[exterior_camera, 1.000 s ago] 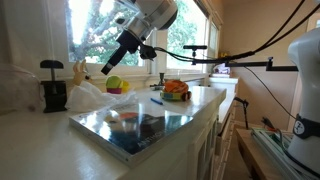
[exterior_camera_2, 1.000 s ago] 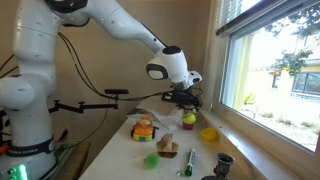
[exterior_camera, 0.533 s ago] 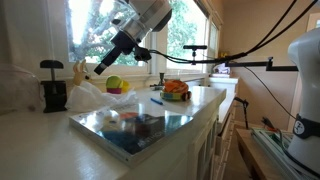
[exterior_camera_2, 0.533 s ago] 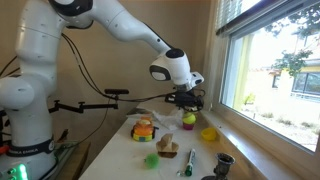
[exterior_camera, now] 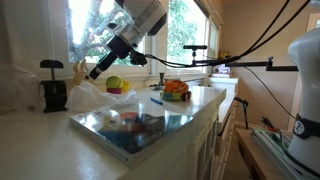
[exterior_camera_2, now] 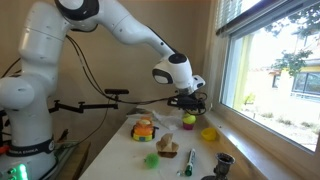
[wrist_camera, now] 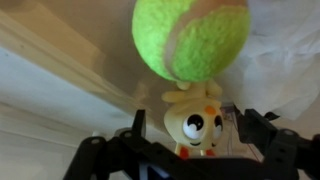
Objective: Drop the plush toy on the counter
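Observation:
Next, my gripper moves slightly closer to the plush toy's face. Then both fingers close on the plush toy's head, which is already between them.
The tan-yellow plush toy (wrist_camera: 192,118) fills the middle of the wrist view, face towards the camera, resting on the cream counter (wrist_camera: 60,120). My gripper (wrist_camera: 198,132) is open, one finger on each side of the toy with a small gap at both. In both exterior views the gripper (exterior_camera: 92,72) (exterior_camera_2: 189,101) hangs at the window end of the counter (exterior_camera: 40,150), right by the toy (exterior_camera: 78,71) (exterior_camera_2: 208,133). A green-yellow ball (wrist_camera: 190,38) lies just beyond the toy.
The ball (exterior_camera: 115,84) rests on a pink cup. An orange toy car and a glossy reflective board (exterior_camera: 140,125) lie on the counter. A black stand (exterior_camera: 52,88) is beside the toy, and the window sill is right behind it.
The gripper has moved down and towards the window, closing in on the plush toy. The toy, the ball and the other objects have not moved.

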Robot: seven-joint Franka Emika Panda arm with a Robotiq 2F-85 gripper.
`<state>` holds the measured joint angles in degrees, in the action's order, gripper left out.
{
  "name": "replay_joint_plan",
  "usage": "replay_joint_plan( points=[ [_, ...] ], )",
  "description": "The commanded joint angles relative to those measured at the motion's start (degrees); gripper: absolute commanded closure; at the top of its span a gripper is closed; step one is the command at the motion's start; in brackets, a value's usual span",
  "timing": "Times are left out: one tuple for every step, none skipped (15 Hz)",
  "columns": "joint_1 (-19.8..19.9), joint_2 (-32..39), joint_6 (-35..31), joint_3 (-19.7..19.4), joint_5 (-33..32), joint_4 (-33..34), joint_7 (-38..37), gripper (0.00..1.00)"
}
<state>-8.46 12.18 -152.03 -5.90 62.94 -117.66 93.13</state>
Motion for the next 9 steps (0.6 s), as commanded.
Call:
replay_joint_plan(
  points=[
    [0.7,1.7,1.3,0.8,2.9,2.6,3.4,0.0],
    [0.7,1.9,1.3,0.9,2.9,2.8,3.5,0.0],
    [0.7,2.2,1.2,1.1,2.9,3.2,3.7,0.0],
    [0.7,2.5,1.2,1.2,3.0,3.5,3.9,0.0],
    [0.8,2.7,1.2,1.3,3.1,3.7,4.0,0.03],
    [0.8,2.9,1.1,1.4,3.1,3.9,4.1,0.09],
    [0.8,3.2,1.1,1.5,3.1,4.2,4.2,0.27],
    [0.9,3.3,1.2,1.6,3.2,4.3,4.5,0.33],
    [0.9,3.5,1.2,1.7,3.2,4.5,4.6,0.4]
  ],
)
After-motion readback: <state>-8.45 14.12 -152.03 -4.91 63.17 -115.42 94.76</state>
